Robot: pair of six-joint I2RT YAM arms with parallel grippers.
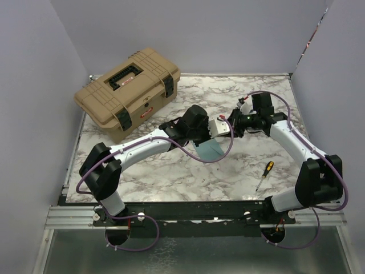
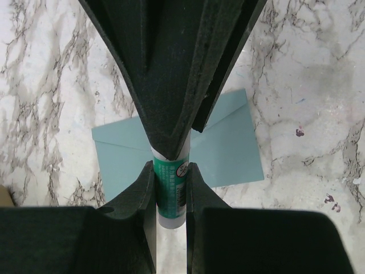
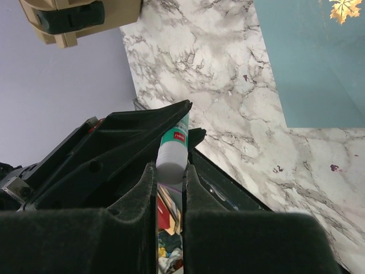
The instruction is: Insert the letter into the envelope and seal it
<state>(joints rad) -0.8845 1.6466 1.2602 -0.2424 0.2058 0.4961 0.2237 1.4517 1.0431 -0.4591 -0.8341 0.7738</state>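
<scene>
I will move my left gripper toward the toolbox and down to release the glue stick there, as the marble between toolbox and envelope is bare.
Both grippers hold one glue stick between them above the table. My left gripper (image 2: 171, 171) is shut on its green-labelled body (image 2: 171, 191). My right gripper (image 3: 171, 171) is shut on its white end (image 3: 171, 160). In the top view the left gripper (image 1: 226, 129) and the right gripper (image 1: 236, 122) meet tip to tip. The teal envelope (image 1: 211, 151) lies flat on the marble just below them. It also shows in the left wrist view (image 2: 234, 151) and in the right wrist view (image 3: 308, 68), with a gold leaf sticker (image 3: 342, 8). The cream letter is not in view.
A tan toolbox (image 1: 128, 91) stands shut at the back left; it also shows in the right wrist view (image 3: 74, 17). A screwdriver with a yellow-black handle (image 1: 264, 174) lies at the front right. Grey walls enclose the marble table (image 1: 171, 177) on three sides.
</scene>
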